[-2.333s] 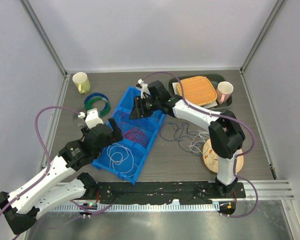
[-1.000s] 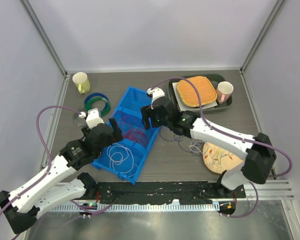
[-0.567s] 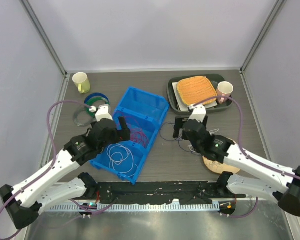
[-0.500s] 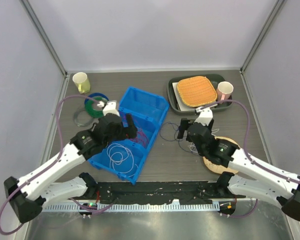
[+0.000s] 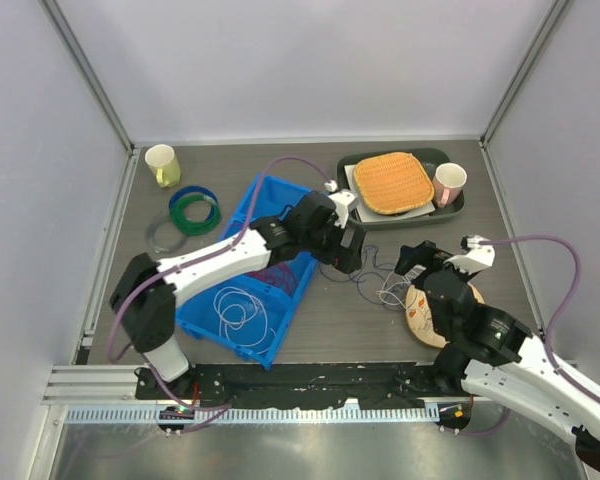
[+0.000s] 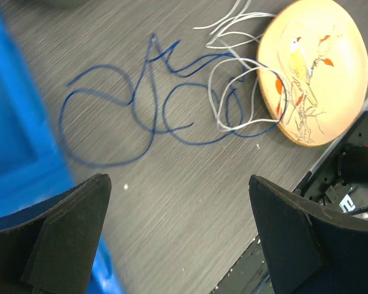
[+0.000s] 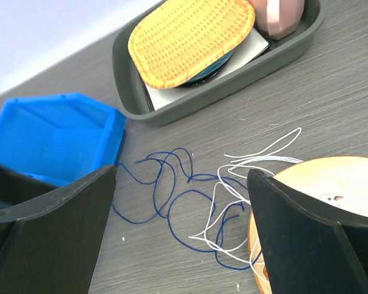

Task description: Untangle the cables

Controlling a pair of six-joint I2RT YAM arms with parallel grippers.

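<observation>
The short far end of the blue cable (image 5: 365, 268) lies below my left gripper toward the tray, clear of the white cable, so the gripper needs to move down and outward onto the cable near that end.
A tangle of dark blue cable (image 5: 365, 268) and white cable (image 5: 388, 290) lies on the table between the blue bin (image 5: 242, 340) and the painted wooden plate (image 5: 421, 318). Inside the bin rest a red cable (image 5: 276, 276) and a white loop (image 5: 235, 306). My left gripper (image 5: 343, 252) hovers open just left of the tangle. In the left wrist view the blue cable (image 6: 126, 113) and white cable (image 6: 236, 92) lie ahead of the open gripper (image 6: 181, 245). My right gripper (image 5: 413, 262) stands open to the right, with blue cable (image 7: 172, 196) and white cable (image 7: 251, 168) in front of it (image 7: 181, 245).
At the back right a dark tray (image 5: 352, 205) holds a woven basket (image 5: 393, 182) and a pink cup (image 5: 448, 183). A yellow mug (image 5: 161, 163), blue and green coiled rings (image 5: 193, 208) and a clear coil (image 5: 160, 238) sit at the back left.
My left arm swung right, from over the bin out to the table beside the tangle. The right arm pulled back toward the near right, and its jaws opened wider.
</observation>
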